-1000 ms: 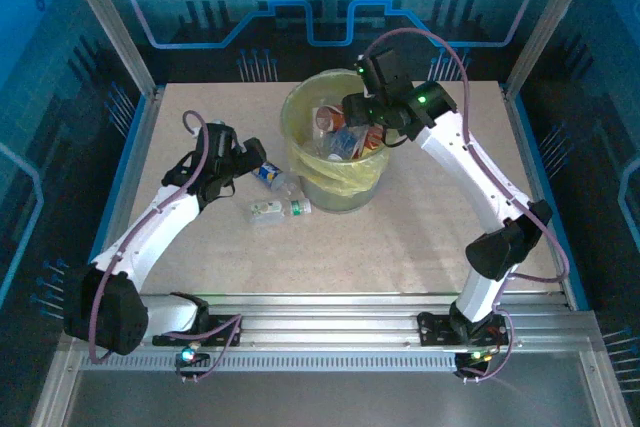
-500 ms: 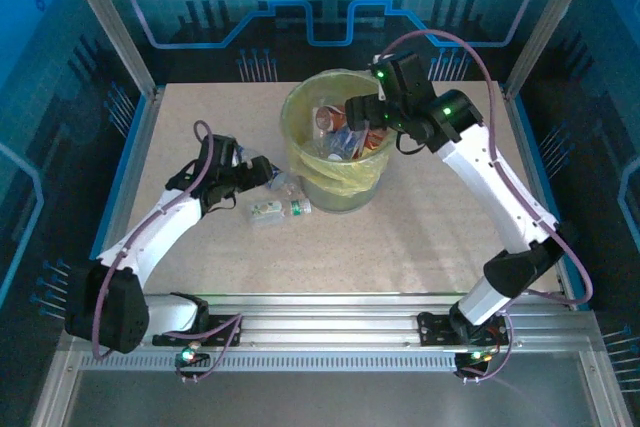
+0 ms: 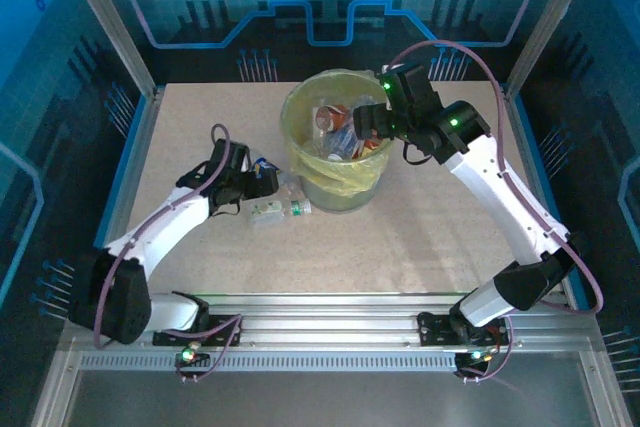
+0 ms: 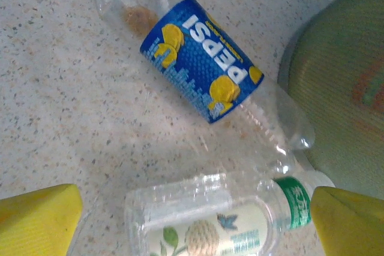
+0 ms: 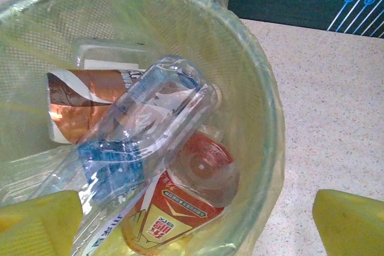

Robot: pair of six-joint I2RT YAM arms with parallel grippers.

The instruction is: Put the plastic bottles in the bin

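Note:
My left gripper moves outward past the green-capped bottle [image 4: 210, 223] and down onto the Pepsi bottle's far end next, since that end lies outward of and below the fingers.
The bin [image 3: 300, 152], a round bucket with a yellow-green liner, stands mid-table with several bottles inside. Two bottles lie on the table at its left: a blue-labelled Pepsi bottle [image 3: 268, 173] and a green-capped bottle with a white label [image 3: 278, 210]. My left gripper [image 3: 260, 183] is open just over them. In the left wrist view, the green-capped bottle [image 4: 210, 223] lies between the yellow fingers [image 4: 39, 220], ungripped, with the Pepsi bottle [image 4: 201, 58] beyond. My right gripper [image 3: 364, 125] hangs open and empty over the bin's right rim [image 5: 264, 88].
Inside the bin lie a clear blue-labelled bottle [image 5: 138, 142], a red-orange one [image 5: 180, 202], a brown-labelled one [image 5: 84, 103] and a white one [image 5: 108, 55]. The bin wall [image 4: 342, 88] is close on the left gripper's right. Metal posts and blue panels enclose the table.
My left gripper has moved right and nearer, arriving over the two bottles beside the bin. The right gripper has drawn back from over the bin's middle toward its right rim.

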